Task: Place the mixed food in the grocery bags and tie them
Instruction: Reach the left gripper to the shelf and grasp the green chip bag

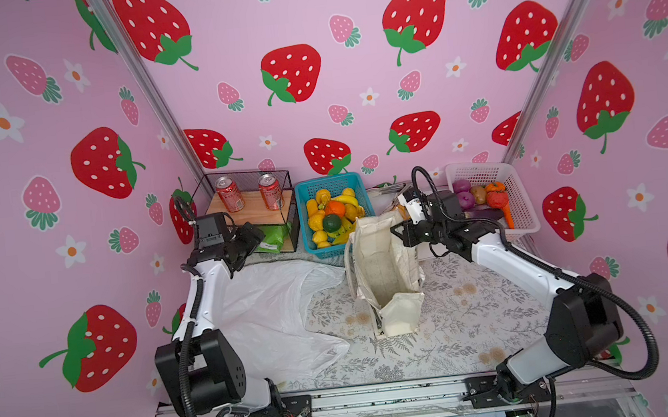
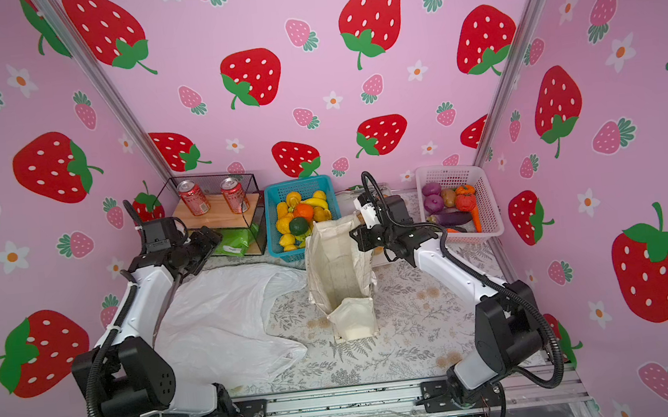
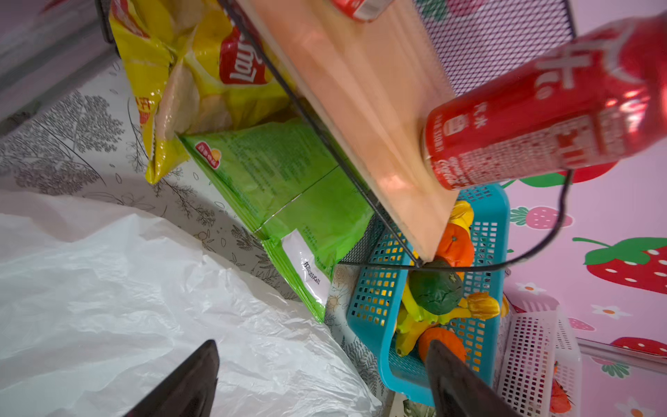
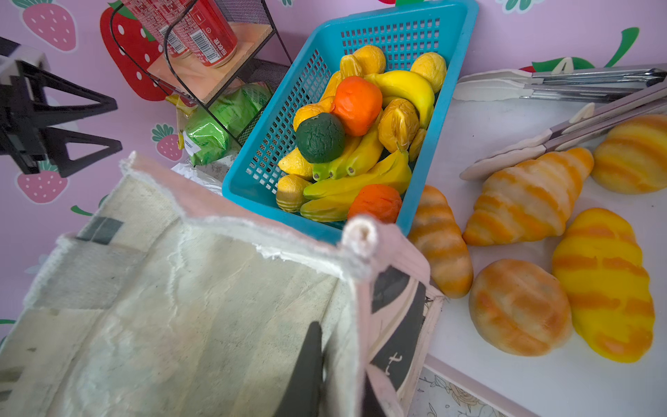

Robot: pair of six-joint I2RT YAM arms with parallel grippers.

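The green packet's white-labelled end (image 1: 270, 247) (image 3: 305, 269) sticks out from under the wire shelf, so my open left gripper needs to move down and toward the blue basket onto it next.
The cream canvas tote (image 1: 384, 271) stands open mid-table. My right gripper (image 4: 343, 361) is shut on its far rim, one finger inside the bag and one outside. A thin white plastic bag (image 1: 276, 319) lies flat on the left. Above its far edge my left gripper (image 3: 321, 364) hangs open and empty, facing the yellow packet (image 3: 191, 72) and green packet (image 3: 285, 184) under the wire shelf. Toy fruits (image 4: 357, 101) fill the blue basket (image 4: 462, 72). Several golden croissant rolls (image 4: 527, 198) lie on a white tray (image 4: 505, 361) beside the tote.
A black wire shelf (image 1: 249, 213) at the back left carries two red cans (image 1: 230, 194). A white basket (image 1: 523, 199) of vegetables stands at the back right. Tongs (image 4: 577, 83) rest on the tray's far side. Pink strawberry walls close in three sides.
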